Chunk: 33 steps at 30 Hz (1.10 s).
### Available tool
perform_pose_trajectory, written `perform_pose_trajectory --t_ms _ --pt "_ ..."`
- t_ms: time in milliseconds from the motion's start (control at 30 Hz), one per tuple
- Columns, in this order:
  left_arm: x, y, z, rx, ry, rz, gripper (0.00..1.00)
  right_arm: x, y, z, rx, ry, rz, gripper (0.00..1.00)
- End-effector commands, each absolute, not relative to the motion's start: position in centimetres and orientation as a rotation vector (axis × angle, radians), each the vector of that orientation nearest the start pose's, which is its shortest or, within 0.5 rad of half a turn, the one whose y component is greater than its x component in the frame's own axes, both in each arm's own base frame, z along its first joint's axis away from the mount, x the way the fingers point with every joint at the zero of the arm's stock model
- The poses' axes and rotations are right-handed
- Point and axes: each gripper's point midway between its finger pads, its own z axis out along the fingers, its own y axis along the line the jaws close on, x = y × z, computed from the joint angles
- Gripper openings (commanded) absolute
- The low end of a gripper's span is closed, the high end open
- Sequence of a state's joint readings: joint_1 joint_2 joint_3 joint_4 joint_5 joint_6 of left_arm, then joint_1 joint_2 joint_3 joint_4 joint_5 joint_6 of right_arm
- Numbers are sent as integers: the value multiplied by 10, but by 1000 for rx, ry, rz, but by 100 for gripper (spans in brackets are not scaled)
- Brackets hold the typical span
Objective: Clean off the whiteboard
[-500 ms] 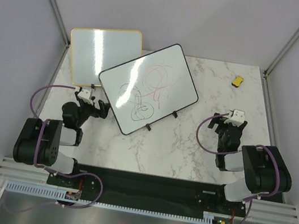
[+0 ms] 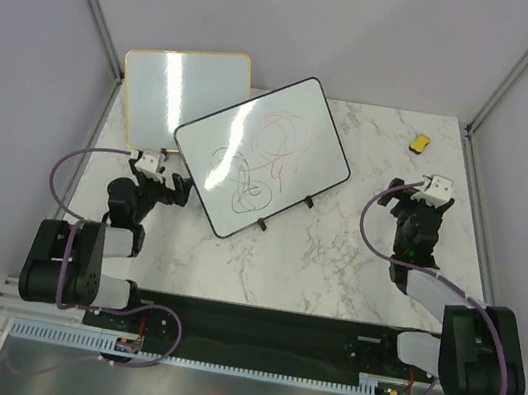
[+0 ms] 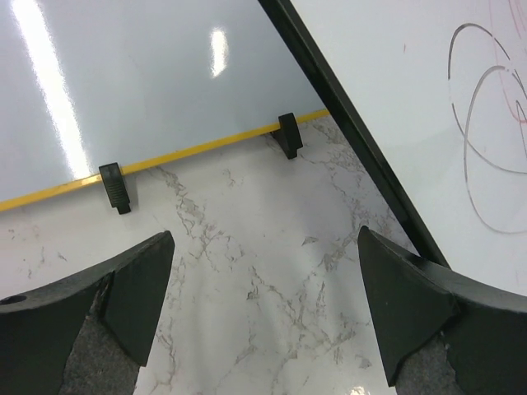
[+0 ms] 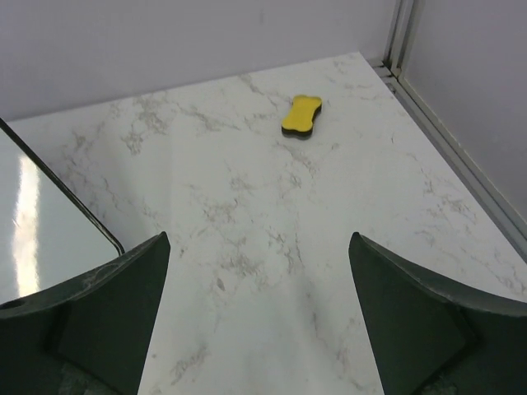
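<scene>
Next, my right gripper moves outward and down onto the near end of the yellow eraser point(image 2: 420, 143) point(image 4: 302, 115), since it lies outward of and below the open fingers.
The whiteboard point(image 2: 261, 152), black-framed with red and dark scribbles, lies tilted at the table's middle back. Its edge and some loops show at the right of the left wrist view point(image 3: 428, 99), and one corner at the left of the right wrist view point(image 4: 41, 222). My left gripper point(image 2: 180, 191) point(image 3: 265, 234) stands open just left of the board's near-left edge, nothing between its fingers. My right gripper point(image 2: 409, 197) point(image 4: 258, 236) is open over bare marble, right of the board. A yellow eraser point(image 2: 420, 143) point(image 4: 302, 115) lies ahead of it, well apart.
A smaller orange-framed board point(image 2: 182, 93) point(image 3: 123, 90) lies at the back left, its right side under the whiteboard's corner. Grey walls and metal rails point(image 2: 476, 203) close in the marble table point(image 2: 335, 260) on the sides and back.
My right arm has stretched forward, carrying its gripper up and a little right, closer to the eraser. The left gripper has shifted only slightly.
</scene>
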<state>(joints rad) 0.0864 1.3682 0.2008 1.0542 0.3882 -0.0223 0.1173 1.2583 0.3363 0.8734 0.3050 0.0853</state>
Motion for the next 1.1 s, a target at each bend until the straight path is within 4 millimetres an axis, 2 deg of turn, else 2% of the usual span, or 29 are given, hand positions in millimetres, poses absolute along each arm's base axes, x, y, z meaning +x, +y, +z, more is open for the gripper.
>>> perform_pose_trajectory --t_ms 0,33,67,100,133,167,267,300,367,400,433,467,500,533,567,600,633,667,700,733,767,800,833,867,900,933,967,1033,1067 --pt "361 -31 128 187 1630 -251 99 387 -3 174 262 1654 -58 98" --pt "358 -32 126 190 1644 -261 99 390 -4 179 286 1665 -59 98" --pt "356 -32 127 191 1650 -265 99 388 -5 169 291 1738 -78 98" --pt "354 -33 127 199 1654 -270 99 397 -6 191 305 1718 -78 98" --pt "351 -35 136 226 1631 -274 99 396 -8 184 319 1782 -101 98" --pt "348 -36 131 228 1660 -286 99 405 -8 206 327 1756 -94 97" --pt "346 -34 134 231 1694 -321 99 421 -13 228 366 1794 -140 95" --pt "342 -33 120 207 1777 -345 99 425 -18 231 402 1803 -159 95" --pt "352 -22 141 194 1754 -318 99 441 -30 235 447 1854 -214 94" --pt "361 -14 161 190 1712 -291 99 448 -33 214 462 1933 -242 93" --pt "364 -13 172 197 1686 -282 99 455 -36 233 479 1889 -222 93" --pt "354 -13 152 171 1798 -322 99 470 -37 231 485 1918 -224 93" --pt "338 -17 125 163 1940 -367 99 479 -43 226 498 1937 -219 92" --pt "342 -14 135 173 1949 -350 99 489 -45 200 503 2006 -240 91" --pt "341 -13 134 168 1978 -352 98 505 -52 216 521 1976 -241 90" --pt "346 -10 144 180 1979 -336 98 513 -55 209 531 1995 -253 90" --pt "338 -12 138 173 2031 -355 98 521 -57 176 538 2078 -277 89" --pt "338 -12 138 180 2040 -358 98 538 -56 190 546 2047 -261 89" --pt "339 -12 144 190 2037 -360 98 545 -69 183 573 2060 -264 88" --pt "336 -13 142 189 2060 -371 98 552 -72 155 597 2112 -275 87" --pt "335 -14 142 192 2073 -381 98 565 -78 163 618 2083 -268 86" --pt "338 -14 148 202 2071 -384 98 570 -82 158 634 2086 -273 86" --pt "336 -14 141 192 2111 -401 98 575 -87 135 674 2109 -291 85" --pt "337 -15 142 199 2114 -410 98 584 -95 142 700 2077 -289 85" --pt "339 -14 144 206 2112 -409 98 588 -97 137 717 2073 -286 84" --pt "340 -15 143 210 2116 -416 98 593 -101 119 733 2091 -295 83" --pt "341 -15 144 214 2113 -416 98 602 -106 124 754 2062 -285 82" --pt "344 -16 145 225 2114 -430 98 610 -108 103 757 2084 -287 79" --pt "345 -16 144 226 2117 -431 98 618 -107 105 748 2076 -265 79"
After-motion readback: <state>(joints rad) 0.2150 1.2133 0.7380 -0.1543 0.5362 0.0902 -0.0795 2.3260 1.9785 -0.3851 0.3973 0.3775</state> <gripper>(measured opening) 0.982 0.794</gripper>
